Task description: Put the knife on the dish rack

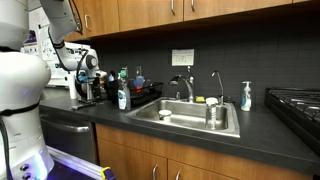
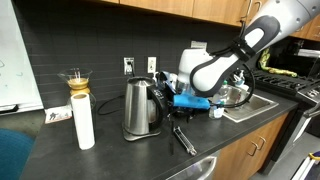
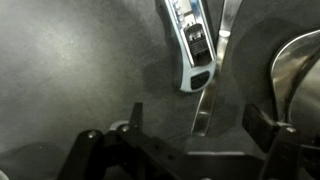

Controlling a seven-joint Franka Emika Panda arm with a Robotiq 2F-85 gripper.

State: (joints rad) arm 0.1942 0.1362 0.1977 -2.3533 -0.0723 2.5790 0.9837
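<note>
My gripper goes down onto the knife's bare end [image 3: 203,118] next, its open fingers on both sides of the steel blade, since that end sticks out clear of the white-grey handled tool.
The knife [image 3: 208,95] lies flat on the dark counter, its steel blade running between my fingers in the wrist view. It also shows in an exterior view [image 2: 183,138] in front of the kettle. My gripper [image 3: 200,118] is open and empty, hovering just above the blade with one finger on each side. It shows in both exterior views [image 1: 88,82] [image 2: 172,100]. The dish rack [image 1: 146,97] is a low black rack between my gripper and the sink, holding bottles and a blue item.
A white-grey handled tool [image 3: 190,45] lies beside the knife. A steel kettle [image 2: 141,108], a paper towel roll [image 2: 83,120] and a glass coffee maker [image 2: 76,80] stand nearby. The steel sink [image 1: 195,117] with faucet and a stove [image 1: 295,103] lie beyond the rack.
</note>
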